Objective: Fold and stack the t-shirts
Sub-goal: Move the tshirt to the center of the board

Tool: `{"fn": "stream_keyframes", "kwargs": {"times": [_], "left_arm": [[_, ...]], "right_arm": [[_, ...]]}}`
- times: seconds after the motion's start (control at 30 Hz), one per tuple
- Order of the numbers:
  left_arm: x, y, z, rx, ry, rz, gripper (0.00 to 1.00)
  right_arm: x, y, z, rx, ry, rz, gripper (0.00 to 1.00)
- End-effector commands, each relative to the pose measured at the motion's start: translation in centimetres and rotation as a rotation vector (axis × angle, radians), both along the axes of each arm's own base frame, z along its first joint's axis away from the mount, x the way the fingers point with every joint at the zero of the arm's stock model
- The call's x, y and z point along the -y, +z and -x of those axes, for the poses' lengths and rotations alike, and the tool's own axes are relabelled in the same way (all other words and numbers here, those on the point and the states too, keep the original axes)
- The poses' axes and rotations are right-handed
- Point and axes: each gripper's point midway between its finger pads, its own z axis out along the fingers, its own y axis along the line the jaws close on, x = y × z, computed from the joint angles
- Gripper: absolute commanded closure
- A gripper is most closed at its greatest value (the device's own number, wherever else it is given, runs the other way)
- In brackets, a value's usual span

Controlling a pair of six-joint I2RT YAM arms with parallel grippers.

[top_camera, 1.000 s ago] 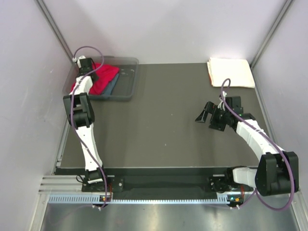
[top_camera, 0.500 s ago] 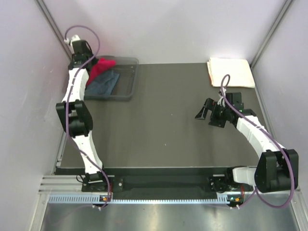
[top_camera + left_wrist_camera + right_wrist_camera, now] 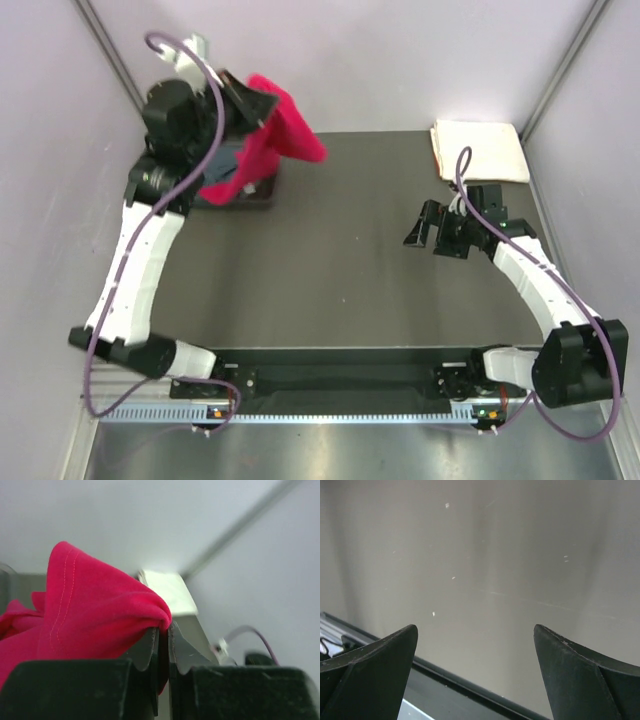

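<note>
The left gripper moves down, back and to the right in the top view next. It releases the red t-shirt's fold on the bare near tabletop, where the red t-shirt has room.
My left gripper (image 3: 256, 100) is shut on the bright red t-shirt (image 3: 285, 128) and holds it high above the table's back left; the cloth hangs down towards the bin. In the left wrist view the jaws (image 3: 163, 630) pinch a fold of the red t-shirt (image 3: 95, 620). The slate blue-grey t-shirt (image 3: 232, 154) lies in the bin, mostly hidden by my arm and the red cloth. The cream-white t-shirt (image 3: 478, 150) lies folded at the back right corner and also shows in the left wrist view (image 3: 167, 592). My right gripper (image 3: 424, 229) is open and empty over the right of the table (image 3: 475, 640).
The clear plastic bin (image 3: 262, 192) stands at the back left, largely covered by the hanging shirt. The dark table (image 3: 350, 250) is walled in at left, right and back. A black rail runs along the front edge (image 3: 340, 378).
My left arm has lifted the red t-shirt out of the bin, up and to the right. The blue-grey t-shirt stayed in the bin. My right gripper has barely shifted.
</note>
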Motion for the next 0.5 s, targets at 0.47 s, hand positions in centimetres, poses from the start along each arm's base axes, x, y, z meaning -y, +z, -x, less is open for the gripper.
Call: {"fn": "stream_keyframes", "kwargs": {"times": [0.47], "left_arm": [[23.7, -25.1, 21.7, -0.514, -0.717, -0.285, 1.00]], "right_arm": [[-0.2, 1.5, 2.9, 0.115, 0.057, 0.109, 0.00]]}}
